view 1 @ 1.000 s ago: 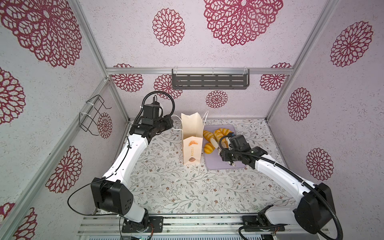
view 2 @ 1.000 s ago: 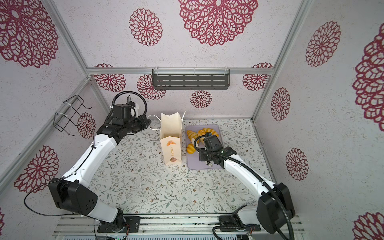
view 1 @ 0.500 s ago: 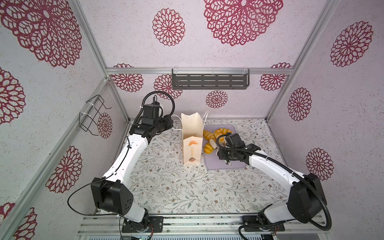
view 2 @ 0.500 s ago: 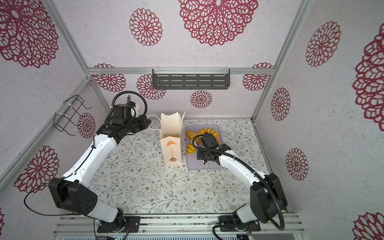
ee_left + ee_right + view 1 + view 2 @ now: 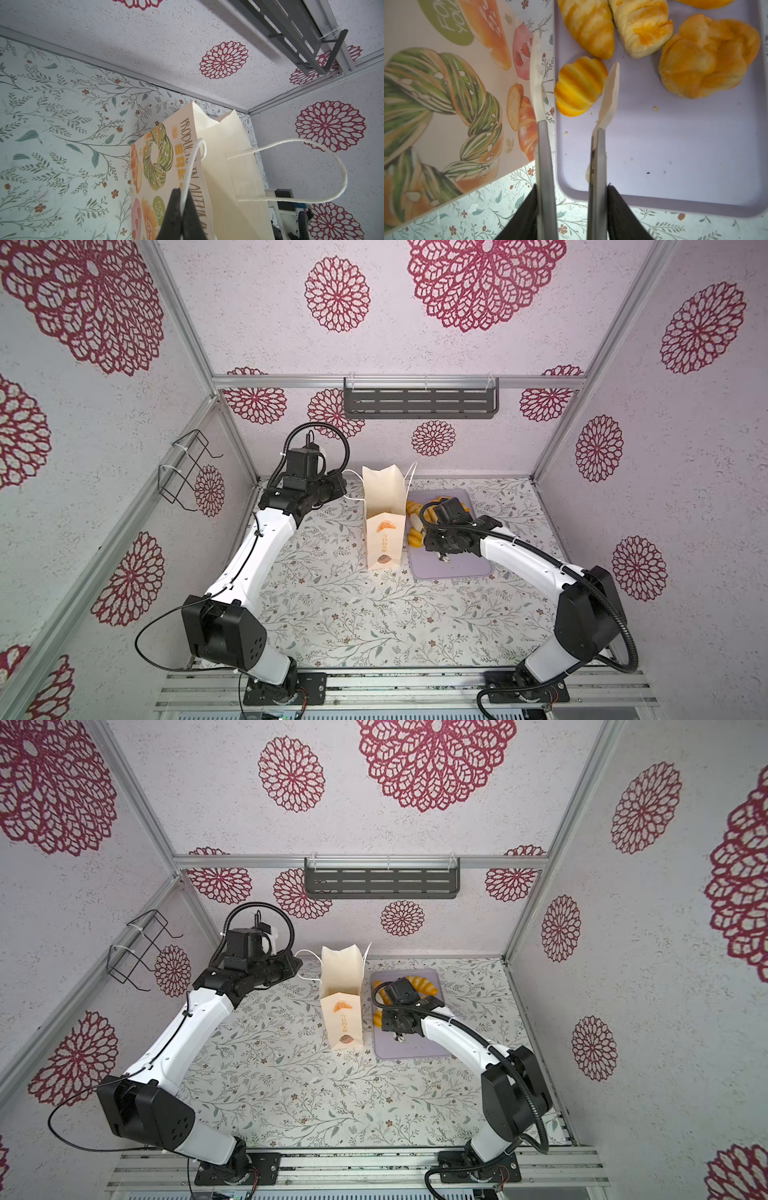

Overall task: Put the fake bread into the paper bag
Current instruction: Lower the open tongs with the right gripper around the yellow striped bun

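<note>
I will next lower my right gripper toward the bag and squeeze the tongs (image 5: 544, 155) shut, because the small striped bun (image 5: 580, 86) is that way, below the gripper and between the tongs' open ends.
The cream paper bag (image 5: 384, 522) (image 5: 341, 1002) stands upright beside a lilac tray (image 5: 457, 568). My left gripper (image 5: 184, 193) is shut on the bag's white cord handle (image 5: 194, 160), pulling it out to the left. My right gripper (image 5: 572, 188) holds metal tongs (image 5: 544, 155) with white tips, its fingers still apart. The tips stand apart on either side of a small striped bun (image 5: 578, 87) at the tray's (image 5: 675, 155) bag-side edge. One tip lies against the bun and the other is a little off it. More fake bread lies beyond: two striped rolls (image 5: 588, 27) (image 5: 639, 25) and a knotted bun (image 5: 708, 56).
The bag's printed side (image 5: 446, 83) stands close along the tongs' outer arm. A dark slotted shelf (image 5: 419, 402) hangs on the back wall and a wire holder (image 5: 187, 472) on the left wall. Flowered tabletop (image 5: 353, 614) spreads in front of bag and tray.
My right arm has swung left across the tray toward the bag, bringing the tongs around the small striped bun. The left gripper and the bag have not moved.
</note>
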